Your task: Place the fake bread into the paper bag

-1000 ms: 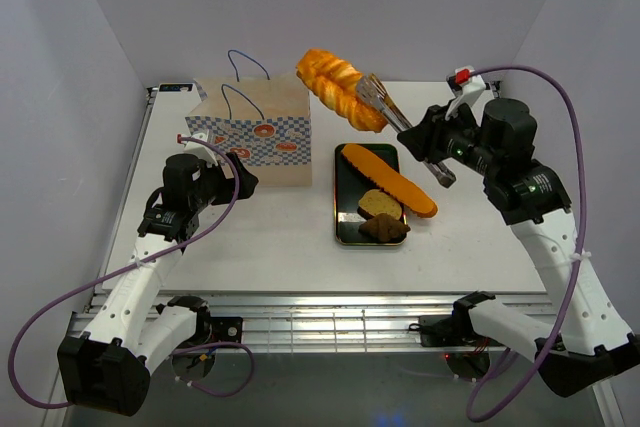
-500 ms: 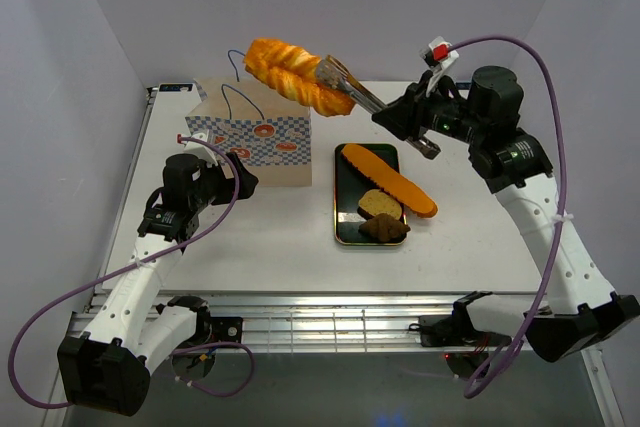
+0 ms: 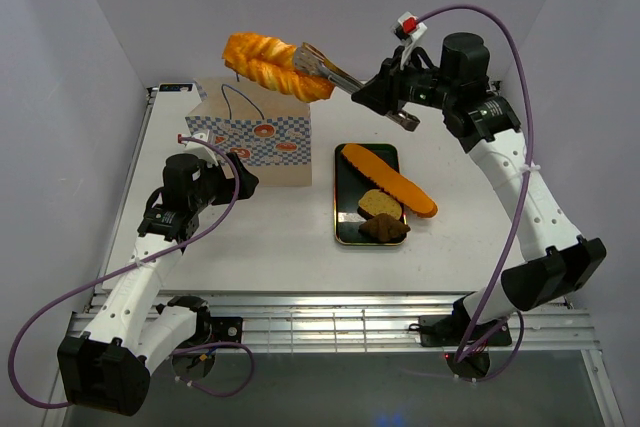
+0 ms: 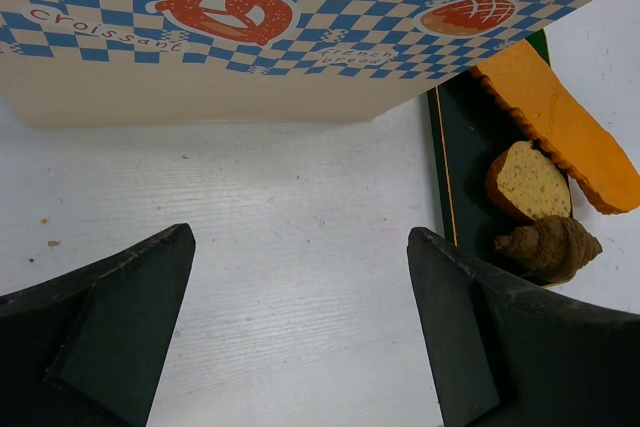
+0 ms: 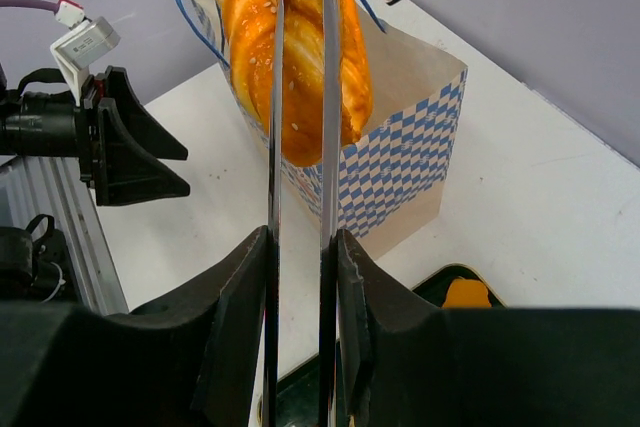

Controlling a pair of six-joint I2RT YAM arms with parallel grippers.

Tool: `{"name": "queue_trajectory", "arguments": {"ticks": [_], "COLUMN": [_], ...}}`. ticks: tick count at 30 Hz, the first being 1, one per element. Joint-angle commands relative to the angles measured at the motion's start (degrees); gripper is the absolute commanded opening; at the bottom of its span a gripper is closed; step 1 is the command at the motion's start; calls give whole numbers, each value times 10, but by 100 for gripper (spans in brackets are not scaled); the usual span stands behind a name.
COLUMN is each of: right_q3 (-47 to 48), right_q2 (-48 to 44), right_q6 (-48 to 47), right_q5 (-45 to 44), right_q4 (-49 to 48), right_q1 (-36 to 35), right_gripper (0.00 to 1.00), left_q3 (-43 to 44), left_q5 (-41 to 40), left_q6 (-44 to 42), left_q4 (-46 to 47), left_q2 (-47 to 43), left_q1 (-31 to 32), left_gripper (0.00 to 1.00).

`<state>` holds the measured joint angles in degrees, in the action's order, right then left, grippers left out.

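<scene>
My right gripper carries the bread to the left in the top view, over the bag's opening point(image 3: 249, 101) point(image 5: 388, 62) next. The bread's clamped end hangs beyond the bag's tray-side rim.
My right gripper point(image 3: 388, 97) point(image 5: 298, 242) is shut on metal tongs point(image 3: 335, 75) point(image 5: 272, 147). The tongs clamp a twisted golden-orange fake bread point(image 3: 265, 64) point(image 5: 300, 47), held in the air above the open top of the paper bag point(image 3: 255, 137) point(image 5: 400, 157). An orange baguette point(image 3: 390, 179) point(image 4: 560, 127), a golden roll point(image 3: 380, 204) point(image 4: 528, 182) and a brown croissant point(image 3: 384, 229) point(image 4: 548, 245) lie on the dark green tray point(image 3: 347, 197). My left gripper point(image 3: 245, 172) point(image 4: 300, 237) stands open and empty just in front of the bag point(image 4: 250, 67), low over the table.
The bag's blue cord handles point(image 3: 240, 97) stick up beneath the hanging bread. The tray point(image 4: 460, 147) lies right of the bag, with the baguette's end overhanging its right rim. The table's back edge and grey walls are close behind the bag.
My right arm has swung the tongs and the twisted bread left and upward, from above the tray's far end to over the bag. The left arm has stayed still.
</scene>
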<state>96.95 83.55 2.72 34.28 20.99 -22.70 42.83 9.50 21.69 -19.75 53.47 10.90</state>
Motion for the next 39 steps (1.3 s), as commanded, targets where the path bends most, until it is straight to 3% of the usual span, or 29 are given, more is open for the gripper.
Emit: {"name": "queue_trajectory", "arguments": {"ticks": [1,17,24,30,36,39], "right_q3": [49,169,165,168,189,192], "right_q2": [14,138,152,160,177,181], "right_q6": [-8,-14,-18,-15,-13,-11], "right_q5": [32,29,25,20,17,6], "right_q4": [-47,-14,-3,-9,-3,-2], "right_q1": [-12,-36,-43,-48,-54,-57], "right_gripper": [24,27,40,43,55,56], "left_q3": [19,18,18,18,18,18], "left_q5": [8,8,10,9,8,9], "left_q6": [-1,0,0,0,0,0], "left_q4": [1,2,3,2,2,2], "left_q2": [-2,-7,-7,-9,-10,-11], "left_q1": [2,2,2,2,2,2], "left_gripper": [98,98,98,98,98,98]}}
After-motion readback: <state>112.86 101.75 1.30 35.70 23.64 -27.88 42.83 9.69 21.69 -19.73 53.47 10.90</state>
